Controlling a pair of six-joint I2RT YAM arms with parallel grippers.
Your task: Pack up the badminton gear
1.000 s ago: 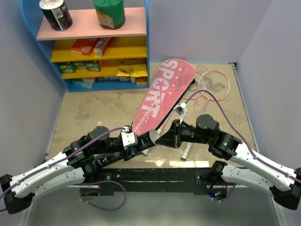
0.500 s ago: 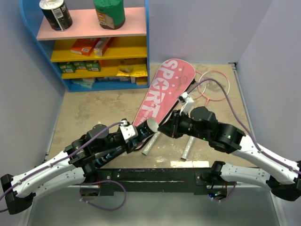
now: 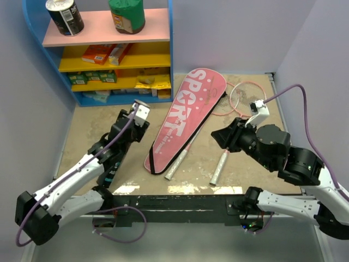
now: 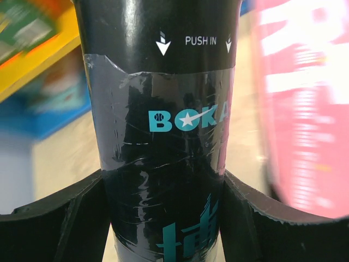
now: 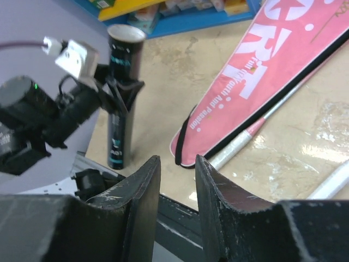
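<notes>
The robot will next lower the tube point(image 4: 163, 125) and tip it flat on bare tabletop by the wall, below its left gripper and to that gripper's left in the top view, then let go of it.
The long black tube point(image 4: 163, 125) with teal lettering lies nearly flat along the table's left point(image 5: 121, 98) point(image 3: 112, 164) side, and my left gripper point(image 4: 163, 176) point(image 3: 126, 134) holds it near its far end. The pink cover point(image 3: 185, 114) point(image 5: 256, 82) marked "SPORT" lies flat and diagonal in the middle. Two white racket handles point(image 3: 177, 166) point(image 3: 218, 172) stick out at its near end, and a pink racket head point(image 3: 248, 98) shows to its right. My right gripper point(image 5: 177, 164) point(image 3: 215, 135) hangs right of the cover with its jaws partly apart and nothing between them.
A blue shelf unit point(image 3: 170, 60) with snack cans and boxes stands at the back left. Grey walls close in both sides. The black rail point(image 3: 180, 201) with the arm bases runs along the near edge, close to the tube's foot.
My left arm has swung the tube left, away from the cover's near end, and turned it to point toward the shelf. The right gripper has opened and drawn back to the right.
</notes>
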